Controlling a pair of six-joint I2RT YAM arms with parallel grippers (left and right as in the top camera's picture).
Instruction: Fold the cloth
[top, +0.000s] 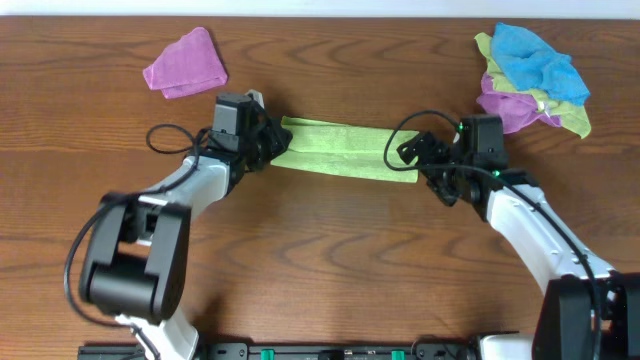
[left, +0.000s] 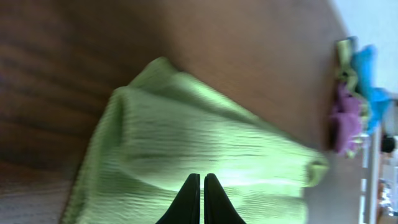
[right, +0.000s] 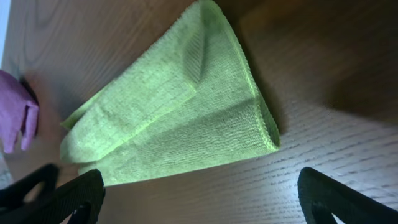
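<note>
My right gripper should go down onto the near corner of the green cloth's folded end (top: 415, 179) (right: 271, 144).
The green cloth (top: 345, 150) lies in the middle of the table as a long folded strip running left to right. My left gripper (top: 272, 143) is at its left end. In the left wrist view its fingers (left: 203, 177) are pressed together over the green cloth (left: 205, 124), holding nothing. My right gripper (top: 412, 160) is at the strip's right end. In the right wrist view its fingers (right: 199, 186) are spread wide and empty above bare wood, just short of the cloth's folded end (right: 180, 118).
A crumpled purple cloth (top: 186, 63) lies at the back left. A pile of blue, green and purple cloths (top: 530, 75) sits at the back right and also shows in the left wrist view (left: 351, 93). Purple fabric (right: 15, 118) shows at the right wrist view's left edge.
</note>
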